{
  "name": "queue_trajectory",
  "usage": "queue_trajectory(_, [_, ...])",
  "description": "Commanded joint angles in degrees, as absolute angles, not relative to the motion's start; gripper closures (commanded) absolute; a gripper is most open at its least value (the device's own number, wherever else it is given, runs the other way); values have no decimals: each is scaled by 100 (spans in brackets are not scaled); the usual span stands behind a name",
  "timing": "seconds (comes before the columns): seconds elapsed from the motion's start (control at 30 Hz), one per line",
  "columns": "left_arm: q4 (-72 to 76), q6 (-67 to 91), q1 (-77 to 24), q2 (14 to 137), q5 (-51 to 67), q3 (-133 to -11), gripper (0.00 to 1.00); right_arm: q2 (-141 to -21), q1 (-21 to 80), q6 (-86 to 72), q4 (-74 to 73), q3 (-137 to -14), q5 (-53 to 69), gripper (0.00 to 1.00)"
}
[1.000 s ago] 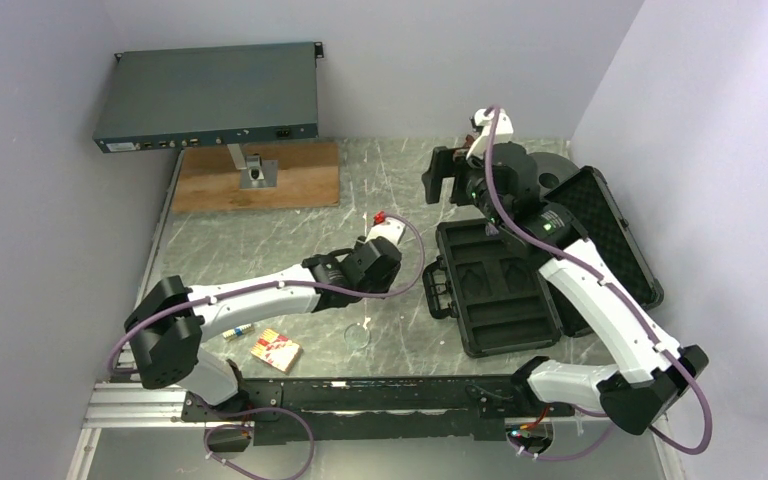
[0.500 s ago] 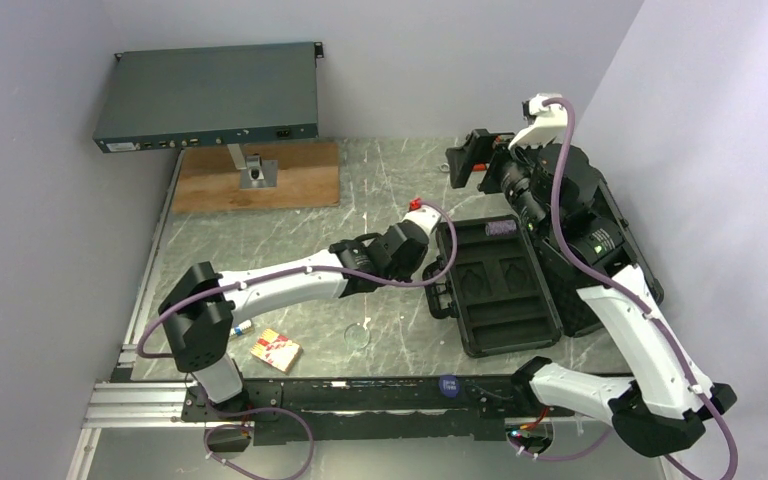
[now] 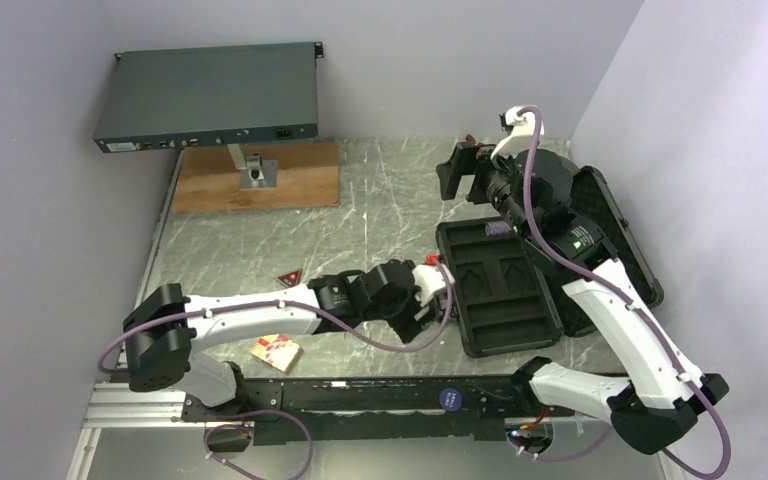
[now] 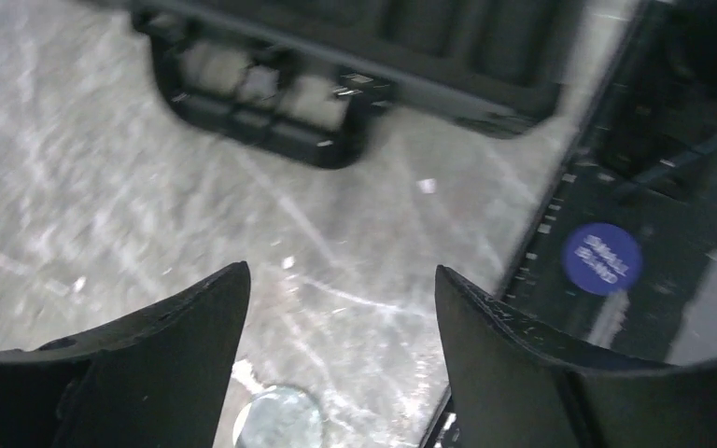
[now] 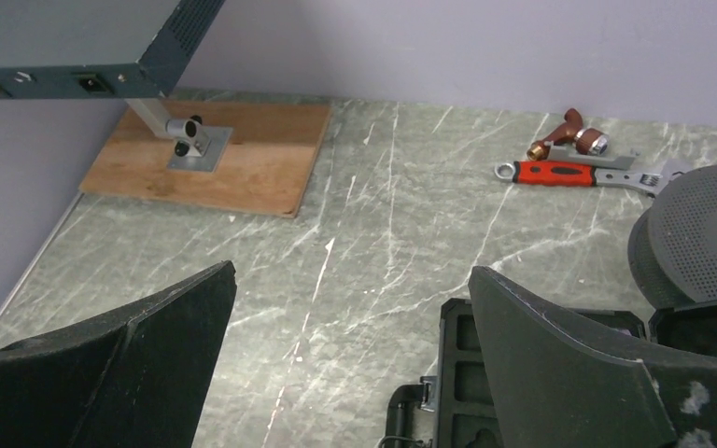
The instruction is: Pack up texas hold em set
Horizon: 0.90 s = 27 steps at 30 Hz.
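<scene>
Next, my left gripper draws back and lowers around the blue disc (image 3: pixel 451 398) (image 4: pixel 602 259), which lies below it on the front bar nearer my base.
The black case (image 3: pixel 505 290) lies open at the right, with the purple chip stack (image 3: pixel 498 230) in its far slot. My left gripper (image 3: pixel 428 305) is open and empty, low over the table beside the case handle (image 4: pixel 261 93). The clear disc (image 4: pixel 278 420) lies just under its left finger. The blue disc (image 3: pixel 451 398) rests on the front rail and also shows in the left wrist view (image 4: pixel 601 259). The red triangle (image 3: pixel 288 277) and the red card box (image 3: pixel 275 350) lie on the table at the left. My right gripper (image 3: pixel 460 172) is open and empty, high over the case's far end. The blue-white box is hidden.
A grey rack unit on a stand and wooden board (image 3: pixel 255 175) fills the far left. A red-handled wrench (image 5: pixel 560 173) and a black spool (image 5: pixel 709 233) lie beyond the case. A metal rail (image 3: pixel 340 395) runs along the near edge.
My left arm swung from the far side of the case handle back toward the near edge, uncovering the red triangle. The right gripper rose, then shifted slightly left. The blue disc now lies on the rail.
</scene>
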<state>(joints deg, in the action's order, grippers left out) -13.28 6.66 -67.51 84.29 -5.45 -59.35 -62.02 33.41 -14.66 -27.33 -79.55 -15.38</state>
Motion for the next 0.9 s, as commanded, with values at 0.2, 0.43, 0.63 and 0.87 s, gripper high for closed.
queue_trajectory(0.2, [-1730,70,-7954,9589,364,-6996,19,-6142,3325,-1638,-2833,-7939,-1357,0])
queue_trajectory(0.43, [-1943,-165,-8387,10311,668,-7433,16,-6111,3330,-1695,-2971,-7918,-1226,0])
queue_trajectory(0.63, [-2386,-177,-8578,10981,673,-7957,15,-6020,3323,-1756,-3053,-7871,-1178,0])
queue_trajectory(0.87, [-2487,-185,-8661,11291,667,-8057,17,-5993,3326,-1788,-3155,-7910,-1151,0])
